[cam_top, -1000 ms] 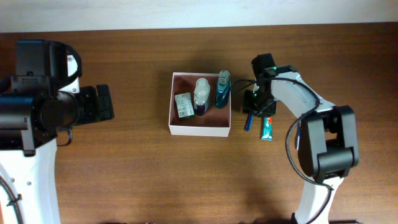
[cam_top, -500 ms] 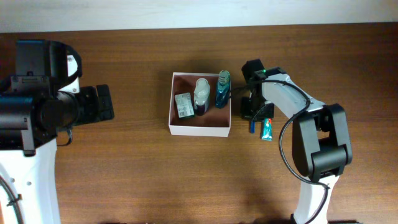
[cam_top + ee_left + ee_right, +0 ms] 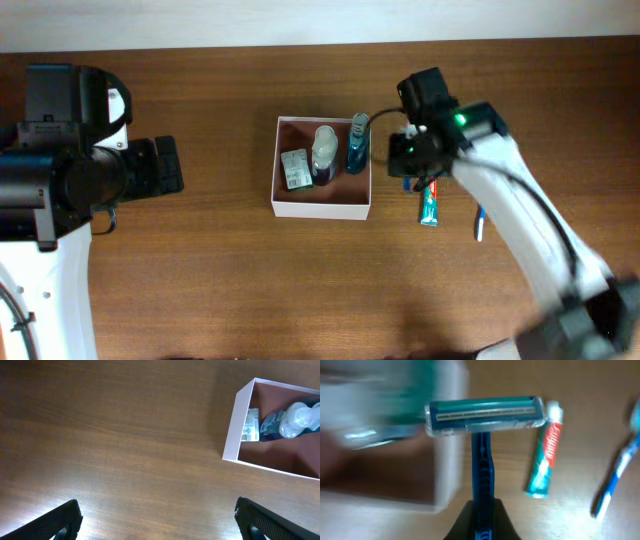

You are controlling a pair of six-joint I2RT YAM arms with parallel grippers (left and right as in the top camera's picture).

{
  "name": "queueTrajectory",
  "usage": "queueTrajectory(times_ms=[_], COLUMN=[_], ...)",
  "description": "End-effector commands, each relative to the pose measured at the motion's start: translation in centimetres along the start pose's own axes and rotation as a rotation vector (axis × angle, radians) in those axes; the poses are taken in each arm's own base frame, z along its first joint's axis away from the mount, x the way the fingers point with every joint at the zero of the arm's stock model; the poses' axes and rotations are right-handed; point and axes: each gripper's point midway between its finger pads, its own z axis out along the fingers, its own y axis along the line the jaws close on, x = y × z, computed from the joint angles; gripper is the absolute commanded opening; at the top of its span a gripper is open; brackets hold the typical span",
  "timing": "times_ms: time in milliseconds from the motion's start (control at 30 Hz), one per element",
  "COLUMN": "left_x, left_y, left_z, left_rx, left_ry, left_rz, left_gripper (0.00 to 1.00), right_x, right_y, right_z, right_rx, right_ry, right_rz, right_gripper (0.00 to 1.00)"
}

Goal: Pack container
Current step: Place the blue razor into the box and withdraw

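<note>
My right gripper should next turn, carry the razor (image 3: 482,415) to the left in the overhead view, over the bare near part of the container's bottom, and let go of it, because that part is free.
The container (image 3: 320,211) is a square white-walled box with a reddish-brown inside at the table's middle. It holds a green-and-white soap box (image 3: 295,169), a white-capped dark bottle (image 3: 324,152) and a teal bottle (image 3: 358,143). My right gripper (image 3: 410,162) is shut on a blue razor (image 3: 482,415) and holds it above the table just right of the container's right wall (image 3: 447,460). My left gripper (image 3: 160,522) is open and empty over bare wood, far left of the container (image 3: 231,435).
A toothpaste tube (image 3: 429,207) lies right of the container and also shows in the right wrist view (image 3: 545,457). A blue toothbrush (image 3: 479,222) lies further right and shows there too (image 3: 615,477). A white wall runs along the table's back edge.
My right gripper has lifted the blue razor off the table beside the container. The right arm has swung, uncovering the toothbrush. The left arm has not moved.
</note>
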Motion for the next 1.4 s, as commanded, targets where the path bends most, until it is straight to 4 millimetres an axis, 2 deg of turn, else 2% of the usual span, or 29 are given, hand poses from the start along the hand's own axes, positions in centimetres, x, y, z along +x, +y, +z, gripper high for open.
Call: queueTrajectory(times_ms=[0, 67, 100, 200, 300, 433, 567, 700, 733, 767, 800, 933, 1067, 1133, 1233, 1300, 1333, 1367], left_x=[0.0, 0.0, 0.0, 0.0, 0.0, 0.0, 0.0, 0.0, 0.0, 0.0, 0.0, 0.0, 0.0, 0.0, 0.0, 0.0, 0.0, 0.0], left_y=[0.0, 0.0, 0.0, 0.0, 0.0, 0.0, 0.0, 0.0, 0.0, 0.0, 0.0, 0.0, 0.0, 0.0, 0.0, 0.0, 0.0, 0.0], left_z=[0.1, 0.1, 0.1, 0.1, 0.1, 0.1, 0.1, 0.1, 0.1, 0.1, 0.1, 0.1, 0.1, 0.1, 0.1, 0.1, 0.1, 0.1], left_rx=[-0.001, -0.001, -0.001, -0.001, -0.001, -0.001, -0.001, -0.001, -0.001, -0.001, -0.001, -0.001, -0.001, -0.001, -0.001, -0.001, -0.001, -0.001], left_ry=[0.001, 0.001, 0.001, 0.001, 0.001, 0.001, 0.001, 0.001, 0.001, 0.001, 0.001, 0.001, 0.001, 0.001, 0.001, 0.001, 0.001, 0.001], left_rz=[0.008, 0.008, 0.008, 0.008, 0.008, 0.008, 0.008, 0.008, 0.008, 0.008, 0.008, 0.008, 0.008, 0.008, 0.008, 0.008, 0.008, 0.008], left_gripper=[1.0, 1.0, 1.0, 1.0, 1.0, 1.0, 1.0, 1.0, 1.0, 1.0, 1.0, 1.0, 1.0, 1.0, 1.0, 1.0, 1.0, 1.0], right_x=[0.7, 1.7, 2.6, 3.8, 4.1, 3.6, 2.3, 1.8, 1.8, 1.8, 1.8, 2.1, 2.7, 3.1, 3.7, 3.7, 3.6, 3.1], right_y=[5.6, 8.2, 10.2, 13.4, 15.2, 15.8, 14.9, 14.4, 14.5, 14.5, 14.5, 14.3, 12.9, 11.2, 8.1, 5.8, 4.8, 2.9], right_z=[-5.0, -5.8, -5.7, -4.1, -1.7, 2.4, 5.6, 6.5, 6.5, 6.2, 5.9, 3.0, -1.1, -2.8, -4.2, -4.4, -4.3, -3.7], right_rx=[-0.12, -0.152, -0.171, -0.191, -0.191, -0.17, -0.082, -0.056, -0.057, -0.057, -0.058, -0.075, -0.095, -0.083, -0.047, -0.016, -0.002, 0.024], right_ry=[-0.137, -0.167, -0.18, -0.185, -0.177, -0.145, -0.124, -0.118, -0.118, -0.12, -0.121, -0.108, -0.074, -0.048, 0.001, 0.037, 0.049, 0.064], right_rz=[-0.347, -0.532, -0.679, -0.914, -1.053, -1.173, -1.181, -1.171, -1.171, -1.168, -1.157, -1.042, -0.802, -0.68, -0.513, -0.408, -0.36, -0.261], right_gripper=[0.04, 0.04, 0.04, 0.04, 0.04, 0.04, 0.04, 0.12, 0.28, 0.49, 0.51, 0.35, 0.35, 0.35, 0.36, 0.36, 0.4, 0.44])
